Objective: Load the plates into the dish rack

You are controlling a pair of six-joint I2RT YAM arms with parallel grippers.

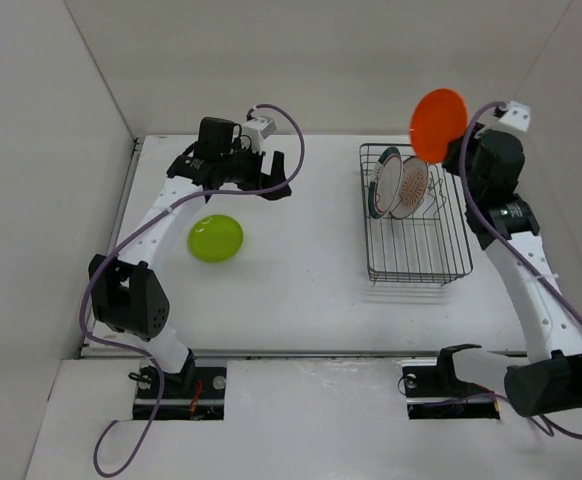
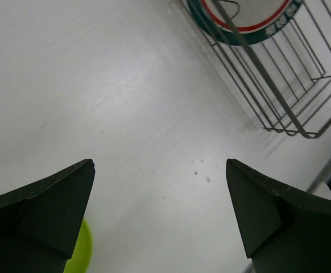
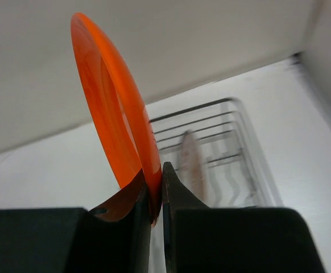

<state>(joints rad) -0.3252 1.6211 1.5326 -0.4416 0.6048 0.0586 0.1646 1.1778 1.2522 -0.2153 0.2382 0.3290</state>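
The orange plate in my right gripper needs to go down into the rack's far end next, close beside the orange-brown patterned plate. The wires are empty there.
The black wire dish rack stands right of centre. The green-rimmed plate and the orange-brown patterned plate stand upright in its far end. My right gripper is shut on the rim of the plain orange plate and holds it on edge above the rack's far right corner; in the right wrist view the orange plate rises from the closed jaws. The lime-green plate lies flat on the table. My left gripper is open and empty, beyond and right of the lime-green plate.
White walls enclose the table on the left, back and right. The rack's wire side and the green-rimmed plate show in the left wrist view, with a sliver of the lime-green plate at the bottom left.
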